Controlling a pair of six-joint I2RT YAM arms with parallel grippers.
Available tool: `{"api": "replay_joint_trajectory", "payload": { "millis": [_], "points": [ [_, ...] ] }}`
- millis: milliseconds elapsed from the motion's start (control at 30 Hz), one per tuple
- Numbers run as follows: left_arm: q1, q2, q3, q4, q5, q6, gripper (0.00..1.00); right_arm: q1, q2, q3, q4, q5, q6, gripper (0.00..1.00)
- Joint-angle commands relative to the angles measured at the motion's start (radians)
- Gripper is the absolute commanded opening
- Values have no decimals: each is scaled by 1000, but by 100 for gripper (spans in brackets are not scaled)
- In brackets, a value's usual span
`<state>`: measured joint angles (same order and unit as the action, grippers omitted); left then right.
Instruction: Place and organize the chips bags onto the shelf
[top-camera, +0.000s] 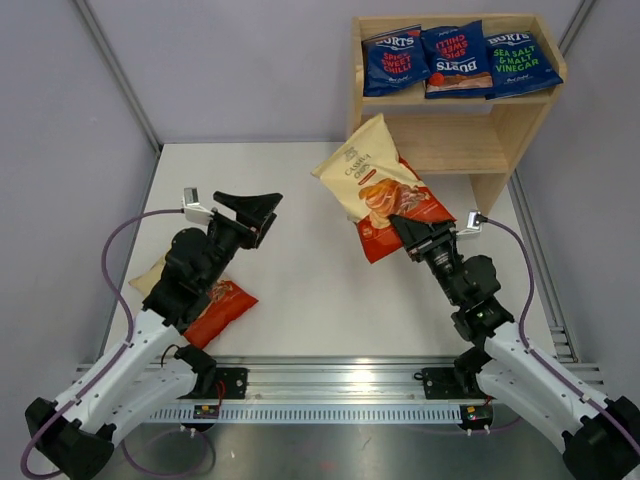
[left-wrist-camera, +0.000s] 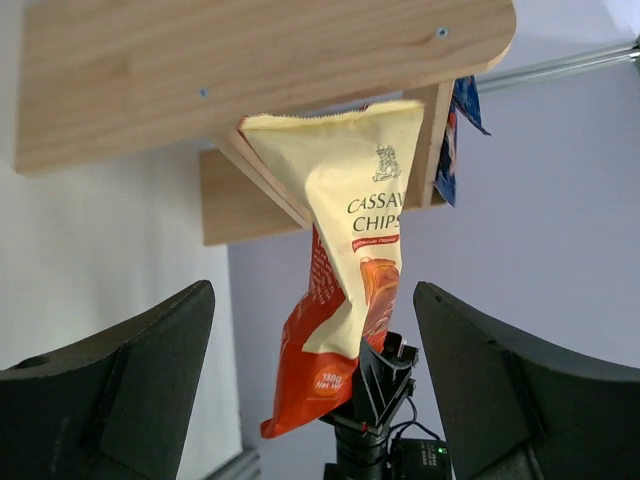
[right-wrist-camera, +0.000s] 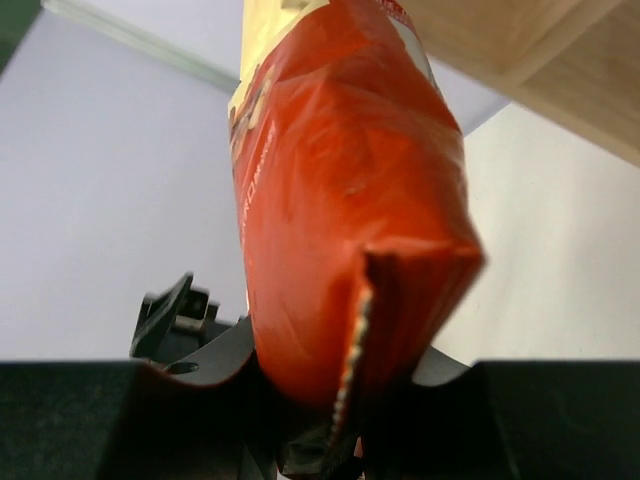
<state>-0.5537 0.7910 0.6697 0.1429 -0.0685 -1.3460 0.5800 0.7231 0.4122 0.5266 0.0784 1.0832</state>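
My right gripper carries the cassava chips bag outward and to the right in the top view next, onto the shelf's lower level, and releases it, since that level stands empty.
My right gripper is shut on the red-orange bottom of a cream-topped cassava chips bag and holds it upright above the table, in front of the wooden shelf. The bag fills the right wrist view and shows in the left wrist view. Three dark blue Burts bags lie side by side on the shelf's top tier. The second cream and red-orange bag lies on the table at the left, partly under my left arm. My left gripper is open and empty, above the table.
The shelf's lower tier stands behind the held bag. The white table ends at a metal rail near the arm bases. Grey walls enclose the sides.
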Motion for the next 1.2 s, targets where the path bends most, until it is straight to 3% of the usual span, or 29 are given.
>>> {"api": "replay_joint_trajectory", "payload": {
  "millis": [0,333,500,700,900,1033,1167],
  "points": [
    [8,-59,79,-240,-151,204,85,-92,-36,-42,33,37,211,21],
    [26,-141,122,-459,-194,456,86,-126,-275,-75,-198,230,271,18],
    [28,-141,137,-522,-143,547,87,-143,-275,38,-387,319,242,19],
    [26,-150,211,-606,-50,691,87,-313,-130,154,-370,256,247,18],
    [26,-168,298,-741,15,849,88,-621,172,292,-200,-106,334,19],
    [26,-202,294,-779,-7,906,89,-690,399,425,-157,-248,340,19],
    [26,-210,281,-804,-27,952,89,-726,567,548,-154,-264,369,20]
  ]
}}
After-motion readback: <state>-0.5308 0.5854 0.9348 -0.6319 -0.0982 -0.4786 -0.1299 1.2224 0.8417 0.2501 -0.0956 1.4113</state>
